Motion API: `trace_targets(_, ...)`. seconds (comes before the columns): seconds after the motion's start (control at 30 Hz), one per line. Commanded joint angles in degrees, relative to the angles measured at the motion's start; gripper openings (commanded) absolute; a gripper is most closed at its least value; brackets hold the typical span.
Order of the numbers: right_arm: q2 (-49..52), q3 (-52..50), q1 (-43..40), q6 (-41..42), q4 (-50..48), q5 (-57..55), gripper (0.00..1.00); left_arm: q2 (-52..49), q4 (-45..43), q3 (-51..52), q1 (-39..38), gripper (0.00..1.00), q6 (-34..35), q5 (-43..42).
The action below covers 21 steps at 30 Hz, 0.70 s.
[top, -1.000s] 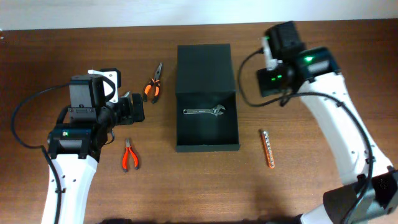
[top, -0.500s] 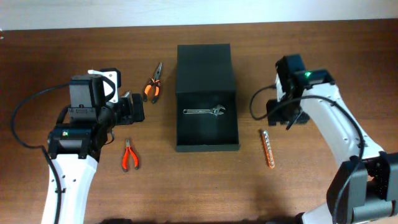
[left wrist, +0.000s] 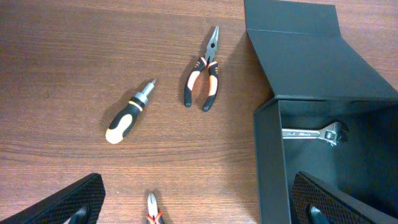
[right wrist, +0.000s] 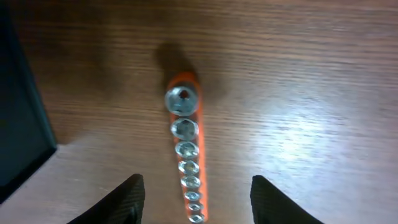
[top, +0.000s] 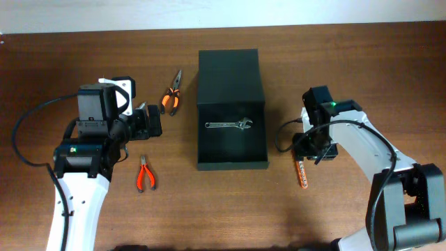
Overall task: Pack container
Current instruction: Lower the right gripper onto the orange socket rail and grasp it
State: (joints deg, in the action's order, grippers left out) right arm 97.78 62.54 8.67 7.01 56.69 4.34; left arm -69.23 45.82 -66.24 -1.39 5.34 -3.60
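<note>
My right gripper needs to go down next over the larger sockets near the socket bar's far end and close, because the orange socket bar point(top: 301, 173) lies lengthwise between the spread fingers.
The dark green container point(top: 232, 164) stands open mid-table, its flap lid point(top: 228, 73) lying flat behind it. A silver adjustable wrench point(top: 230, 125) lies inside; it also shows in the left wrist view point(left wrist: 312, 132). My right gripper point(top: 308, 148) is open and empty, just above the far end of an orange socket rail point(top: 301, 173). In the right wrist view the rail point(right wrist: 185, 149) lies between the spread fingers point(right wrist: 198, 200). My left gripper point(top: 153, 123) is open and empty, hovering left of the container point(left wrist: 267, 162), its fingers point(left wrist: 199, 205) wide apart.
Orange-and-black needle-nose pliers point(top: 171, 95) lie left of the lid. Small red pliers point(top: 145, 174) lie near the front left. A black-and-yellow screwdriver point(left wrist: 129, 112) lies under my left arm. The container's wall point(right wrist: 18, 124) is close to the left of my right gripper.
My right arm has moved from beside the container's lid towards the front and down over the socket rail. The left arm and the tools have not moved.
</note>
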Motion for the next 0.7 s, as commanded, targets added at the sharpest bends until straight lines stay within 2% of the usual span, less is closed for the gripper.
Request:
trace_targets(0.0, -0.02, -1.60, 0.63, -0.94, -0.83, 3.17, 0.53, -0.09, -0.09, -0.98, -0.22, 0.99, -1.11, 0.42)
trace_targets(0.67, 0.00, -7.91, 1.09, -0.26, -11.54, 2.54, 0.52, -0.09, -0.09, -0.98, -0.22, 0.99, -1.11, 0.42)
